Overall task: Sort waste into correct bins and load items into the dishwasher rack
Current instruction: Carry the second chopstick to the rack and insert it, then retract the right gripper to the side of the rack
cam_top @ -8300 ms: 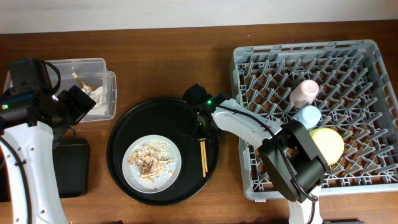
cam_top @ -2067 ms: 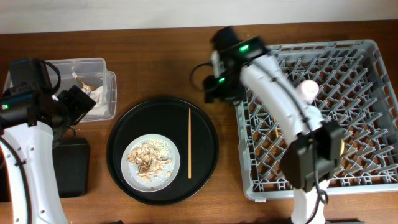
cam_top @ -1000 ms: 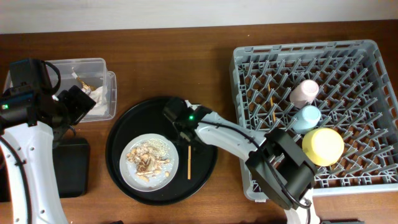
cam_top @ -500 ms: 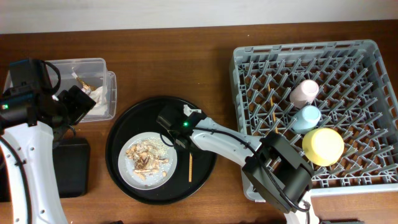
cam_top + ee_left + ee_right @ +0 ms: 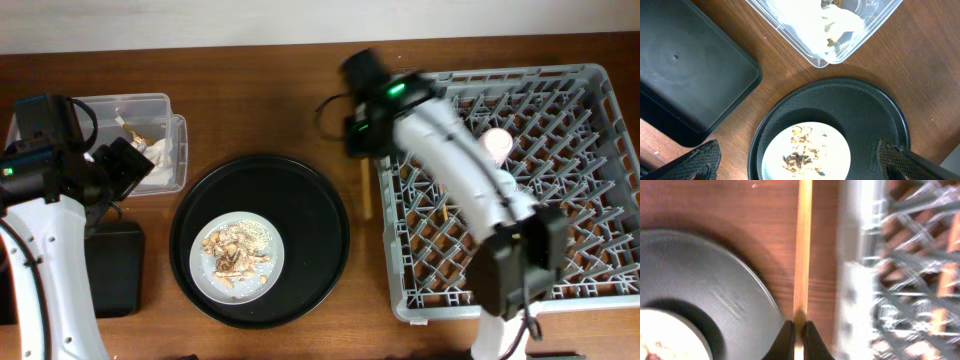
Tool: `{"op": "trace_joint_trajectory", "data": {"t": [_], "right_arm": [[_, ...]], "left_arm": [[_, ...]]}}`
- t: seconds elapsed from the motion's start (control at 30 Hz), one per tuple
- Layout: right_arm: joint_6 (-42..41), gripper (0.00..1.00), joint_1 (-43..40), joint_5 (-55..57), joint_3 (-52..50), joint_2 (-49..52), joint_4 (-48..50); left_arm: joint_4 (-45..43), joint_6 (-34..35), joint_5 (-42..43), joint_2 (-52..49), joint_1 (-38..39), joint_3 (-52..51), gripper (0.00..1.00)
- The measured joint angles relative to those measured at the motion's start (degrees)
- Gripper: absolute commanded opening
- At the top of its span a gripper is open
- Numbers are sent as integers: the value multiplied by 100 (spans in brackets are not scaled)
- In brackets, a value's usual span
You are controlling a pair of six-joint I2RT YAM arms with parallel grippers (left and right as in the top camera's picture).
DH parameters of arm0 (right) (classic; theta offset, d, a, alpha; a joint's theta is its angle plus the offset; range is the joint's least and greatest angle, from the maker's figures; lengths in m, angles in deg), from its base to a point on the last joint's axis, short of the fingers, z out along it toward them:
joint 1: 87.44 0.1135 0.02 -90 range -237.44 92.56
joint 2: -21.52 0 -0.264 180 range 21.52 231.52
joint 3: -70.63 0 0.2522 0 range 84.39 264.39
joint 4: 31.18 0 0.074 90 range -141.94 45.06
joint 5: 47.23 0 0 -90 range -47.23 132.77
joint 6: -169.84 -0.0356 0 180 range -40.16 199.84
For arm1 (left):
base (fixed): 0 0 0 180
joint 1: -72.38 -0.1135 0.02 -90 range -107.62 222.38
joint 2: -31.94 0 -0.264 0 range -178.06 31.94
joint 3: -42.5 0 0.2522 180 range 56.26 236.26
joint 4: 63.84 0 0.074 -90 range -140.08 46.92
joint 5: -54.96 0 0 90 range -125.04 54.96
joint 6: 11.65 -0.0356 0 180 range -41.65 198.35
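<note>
The second chopstick hangs outside the rack, so my right gripper will next swing to the right in the overhead view, over the rack between the first chopstick and the pink cup.
My right gripper (image 5: 364, 152) (image 5: 797, 336) is shut on a wooden chopstick (image 5: 366, 190) (image 5: 804, 255) and holds it over the table between the round black tray and the grey dishwasher rack (image 5: 600, 290) (image 5: 890, 255). A second chopstick (image 5: 439, 205) lies in the rack. The pink cup (image 5: 497, 146) shows in the rack; my right arm hides the yellow bowl and most of the blue cup. The grey-white plate (image 5: 237, 258) (image 5: 805, 150) carries food scraps. My left gripper (image 5: 128, 165) (image 5: 797, 162) is open and empty, high above the table to the left of the plate. Paper wrappers (image 5: 825, 25) lie in the clear box (image 5: 150, 105).
The large round black tray (image 5: 310, 220) (image 5: 875, 115) holds the plate. The shallow black rectangular tray (image 5: 115, 270) (image 5: 685, 80) sits at the left, below the clear box. Bare wooden table lies behind the tray and rack.
My right gripper lifted the chopstick off the round black tray and carried it up and right to the rack's left edge. The left arm has not moved.
</note>
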Motion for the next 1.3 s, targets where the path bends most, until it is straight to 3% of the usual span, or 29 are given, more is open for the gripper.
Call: {"op": "trace_joint_trajectory", "data": {"t": [0.17,0.33,0.37,0.4,0.43,0.5,0.57,0.7,0.77,0.87,1.1,1.3], "right_arm": [[1797,4,-1486,-535,96,-24,-656],[2448,5,-2253,-623,87,-24,-713],[2540,9,-2361,-629,59,-22,-691],[2590,22,-2428,-632,35,-22,-680],[2638,49,-2492,-634,7,-24,-675],[2677,55,-2566,-651,-44,-24,-660],[2747,71,-2588,-654,-109,-24,-662],[2708,82,-2588,-695,-168,-24,-667],[2605,94,-2588,-695,-168,-24,-673],[2227,99,-2588,-726,-166,-24,-942],[1445,98,-2763,-758,625,-186,-1934],[1045,98,-4131,-772,1705,-1021,-2627]], "left_arm": [[2,0,0,0,-2,0,99],[0,0,0,0,-2,0,99],[0,2,0,0,-2,0,99],[0,0,0,0,-2,0,100],[0,0,0,0,-2,0,99],[0,0,0,0,-2,0,99],[0,2,0,0,-2,0,99],[0,0,0,0,-2,0,99],[0,0,0,0,-2,0,99],[0,0,0,0,-2,0,99],[0,0,0,0,-2,0,99],[0,0,0,0,-2,0,99]]}}
